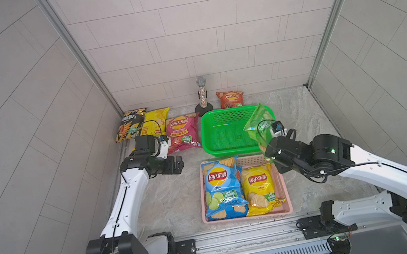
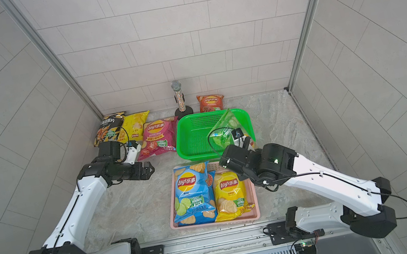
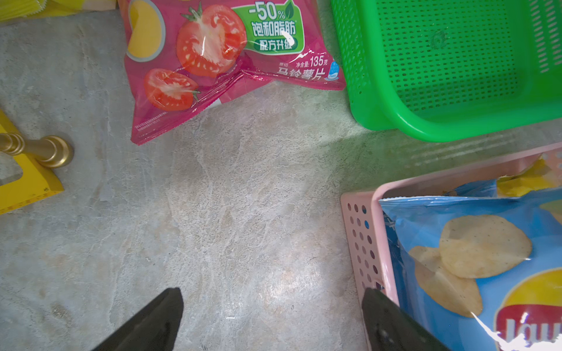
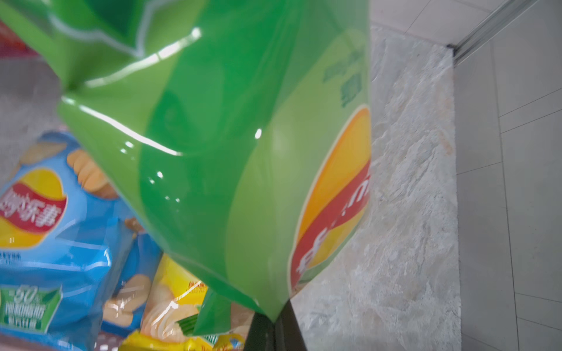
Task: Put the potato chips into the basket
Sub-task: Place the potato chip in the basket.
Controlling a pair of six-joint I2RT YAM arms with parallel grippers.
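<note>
My right gripper holds the chips bag (image 1: pixel 258 121) over the green basket's corner. Next, it will draw the bag back and down onto the pink basket's yellow bag (image 1: pixel 258 185) and release it.
My right gripper (image 4: pixel 275 326) is shut on a corner of a green potato chips bag (image 1: pixel 258 121) (image 4: pixel 228 152), which hangs over the near right corner of the green basket (image 1: pixel 204 122), close to the pink basket (image 1: pixel 287 197). The green basket shows nothing on its mesh floor. In the pink basket lie two blue bags (image 1: pixel 223 189) and a yellow bag (image 1: pixel 258 186). A magenta bag (image 1: pixel 182 134) (image 3: pixel 213 54), a black bag (image 1: pixel 130 125), a yellow bag (image 1: pixel 155 122) and a red-orange bag (image 1: pixel 231 98) lie on the table. My left gripper (image 1: pixel 179 164) (image 3: pixel 273 296) is open over bare table, left of the pink basket.
A microphone on a round stand (image 1: pixel 202 94) stands at the back between the bags. A yellow plastic piece (image 3: pixel 30 185) with a brass fitting (image 3: pixel 45 149) lies near the left arm. Tiled walls close the table on three sides.
</note>
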